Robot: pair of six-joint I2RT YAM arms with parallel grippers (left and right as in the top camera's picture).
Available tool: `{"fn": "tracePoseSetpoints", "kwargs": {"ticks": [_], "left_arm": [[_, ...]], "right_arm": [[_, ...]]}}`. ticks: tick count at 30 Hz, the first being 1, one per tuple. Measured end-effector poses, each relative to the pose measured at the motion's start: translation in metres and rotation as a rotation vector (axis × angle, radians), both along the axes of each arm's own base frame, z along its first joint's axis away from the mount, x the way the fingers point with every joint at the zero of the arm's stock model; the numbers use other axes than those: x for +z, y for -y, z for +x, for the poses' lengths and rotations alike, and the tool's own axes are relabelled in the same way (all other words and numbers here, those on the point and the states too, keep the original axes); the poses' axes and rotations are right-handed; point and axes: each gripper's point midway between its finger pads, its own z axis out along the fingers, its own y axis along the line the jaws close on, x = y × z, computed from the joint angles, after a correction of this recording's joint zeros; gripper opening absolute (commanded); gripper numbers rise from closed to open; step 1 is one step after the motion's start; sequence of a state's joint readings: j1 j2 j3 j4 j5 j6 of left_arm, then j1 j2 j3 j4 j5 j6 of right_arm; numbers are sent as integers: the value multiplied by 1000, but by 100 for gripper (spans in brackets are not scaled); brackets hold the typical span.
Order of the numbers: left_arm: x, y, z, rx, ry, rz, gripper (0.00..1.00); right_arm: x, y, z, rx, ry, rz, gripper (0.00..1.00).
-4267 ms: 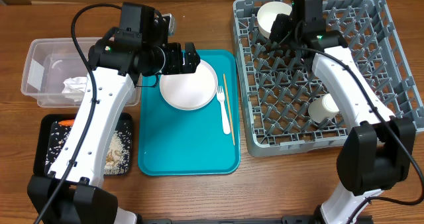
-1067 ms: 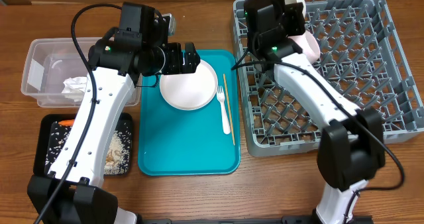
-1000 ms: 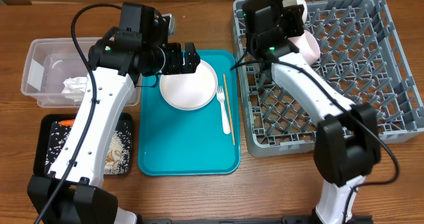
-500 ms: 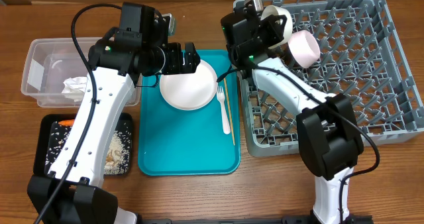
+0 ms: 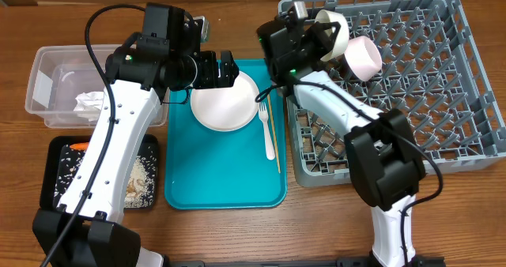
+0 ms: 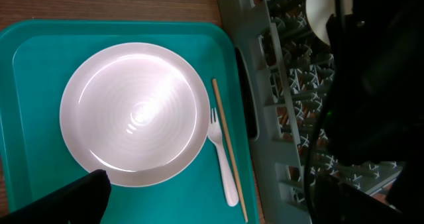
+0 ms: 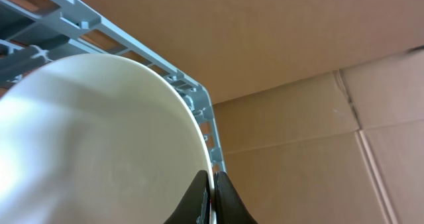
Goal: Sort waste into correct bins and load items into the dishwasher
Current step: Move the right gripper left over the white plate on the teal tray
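Next, my right gripper shifts to the left in the overhead view and lowers the white bowl between rack (image 5: 443, 85) pegs, since the pale pink bowl crowds the white bowl (image 5: 330, 26).
My right gripper (image 5: 318, 31) is shut on the rim of a white bowl (image 5: 330, 26), held on edge over the back left corner of the grey dishwasher rack (image 5: 443, 85). In the right wrist view the fingertips (image 7: 212, 183) pinch the bowl (image 7: 99, 138) at its edge. A pale pink bowl (image 5: 362, 55) stands in the rack beside it. My left gripper (image 5: 224, 69) hangs open above a white plate (image 5: 225, 105) on the teal tray (image 5: 213, 172). A white fork (image 5: 266, 133) and a thin wooden stick (image 5: 272, 129) lie right of the plate (image 6: 136, 111).
A clear tub (image 5: 55, 77) at the left holds a crumpled white napkin (image 5: 89, 103). In front of it a black tray (image 5: 59, 152) holds a small carrot (image 5: 77, 146) and rice scraps (image 5: 142, 176). The right arm stretches across the rack's left side.
The right arm has swung left, from the rack's back middle to its back left corner. The left arm has not moved.
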State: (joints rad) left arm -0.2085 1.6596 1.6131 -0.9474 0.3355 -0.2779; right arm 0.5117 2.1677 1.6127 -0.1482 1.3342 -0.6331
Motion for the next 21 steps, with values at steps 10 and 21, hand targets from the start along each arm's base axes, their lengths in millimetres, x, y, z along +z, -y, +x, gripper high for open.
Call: {"fn": "tracePoseSetpoints", "kwargs": {"ticks": [10, 21], "left_arm": [[0, 0, 0, 0, 0, 0, 100], [0, 0, 0, 0, 0, 0, 100]], "right_arm": [[-16, -39, -10, 40, -30, -65, 4], [-31, -50, -14, 65, -75, -96, 30]]}}
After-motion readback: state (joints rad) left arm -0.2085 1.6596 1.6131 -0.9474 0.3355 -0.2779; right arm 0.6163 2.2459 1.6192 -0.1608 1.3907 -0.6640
